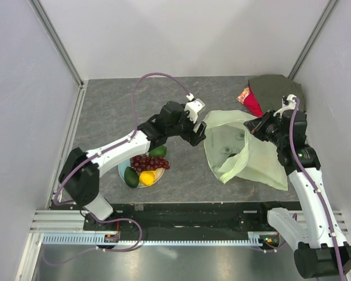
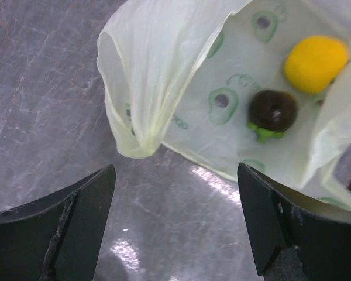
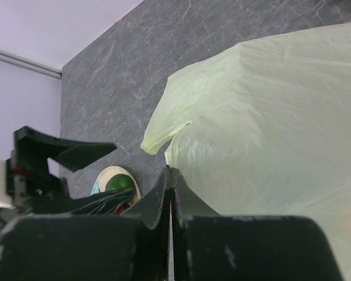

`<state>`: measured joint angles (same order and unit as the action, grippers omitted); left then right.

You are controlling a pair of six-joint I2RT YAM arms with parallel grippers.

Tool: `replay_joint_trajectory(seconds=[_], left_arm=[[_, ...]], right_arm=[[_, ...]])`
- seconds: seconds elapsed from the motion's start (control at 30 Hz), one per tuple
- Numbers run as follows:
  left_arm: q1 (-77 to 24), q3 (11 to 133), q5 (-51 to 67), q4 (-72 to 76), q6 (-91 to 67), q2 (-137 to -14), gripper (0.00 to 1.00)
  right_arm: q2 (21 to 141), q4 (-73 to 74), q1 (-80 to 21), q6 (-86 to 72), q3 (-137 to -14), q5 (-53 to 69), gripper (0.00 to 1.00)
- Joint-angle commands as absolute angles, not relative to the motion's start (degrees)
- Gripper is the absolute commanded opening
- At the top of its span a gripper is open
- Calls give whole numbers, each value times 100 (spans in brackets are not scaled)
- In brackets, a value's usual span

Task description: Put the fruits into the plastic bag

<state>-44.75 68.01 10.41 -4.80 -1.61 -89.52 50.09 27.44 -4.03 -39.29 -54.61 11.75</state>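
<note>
The tip of the bag's folded corner (image 1: 206,125) (image 2: 139,148) sticks out toward my open fingers, so I will next move my left gripper down and slightly outward onto it and close there.
The pale green plastic bag (image 1: 245,153) lies right of centre with its mouth facing left. My right gripper (image 1: 254,126) is shut on the bag's upper edge (image 3: 181,140) and holds the mouth open. My left gripper (image 1: 198,136) is open and empty, well above the table in front of the mouth (image 2: 175,175). Inside the bag lie a yellow-orange round fruit (image 2: 315,63) and a dark brown-purple fruit (image 2: 272,110). On the pale plate (image 1: 123,170) sit a dark red grape bunch (image 1: 149,162), two green avocados (image 1: 131,177) (image 1: 158,151) and a yellow lemon (image 1: 147,177).
A dark green cloth (image 1: 275,88) with a red part (image 1: 251,100) lies at the back right behind the bag. White walls close in the grey table on the left, back and right. The plate (image 3: 114,172) also shows in the right wrist view.
</note>
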Motion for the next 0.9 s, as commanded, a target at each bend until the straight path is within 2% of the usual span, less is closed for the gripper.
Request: replay_joint_trajectory(seconds=[0.0, 0.2, 0.3, 0.37, 0.4, 0.5, 0.73, 0.87], left_arm=[[-4447, 7522, 774, -896, 993, -9553, 91], [-4395, 8261, 801, -1081, 1292, -10440, 88], [-4351, 8621, 712, -1274, 1169, -10766, 71], [-4342, 8692, 773, -1301, 1099, -10837, 56], [-4350, 8692, 791, -1309, 1099, -10889, 36], [-4307, 8587, 642, -1415, 1028, -10864, 2], [-3903, 7649, 782, -1485, 379, -9864, 2], [-3806, 7278, 1195, -1643, 159, -9247, 2]], right_arm=[[5019, 2689, -422, -3955, -5809, 1134, 0], [5071, 2812, -431, -3955, -5871, 1055, 0], [5106, 2865, -431, -3938, -5915, 1020, 0], [5159, 2900, -422, -3911, -5924, 984, 0], [5229, 2909, -422, -3902, -5933, 976, 0], [5422, 2874, -422, -3841, -5994, 984, 0], [6064, 2567, -466, -3499, -6205, 984, 0], [6643, 2181, -842, -3463, -6468, 1020, 0]])
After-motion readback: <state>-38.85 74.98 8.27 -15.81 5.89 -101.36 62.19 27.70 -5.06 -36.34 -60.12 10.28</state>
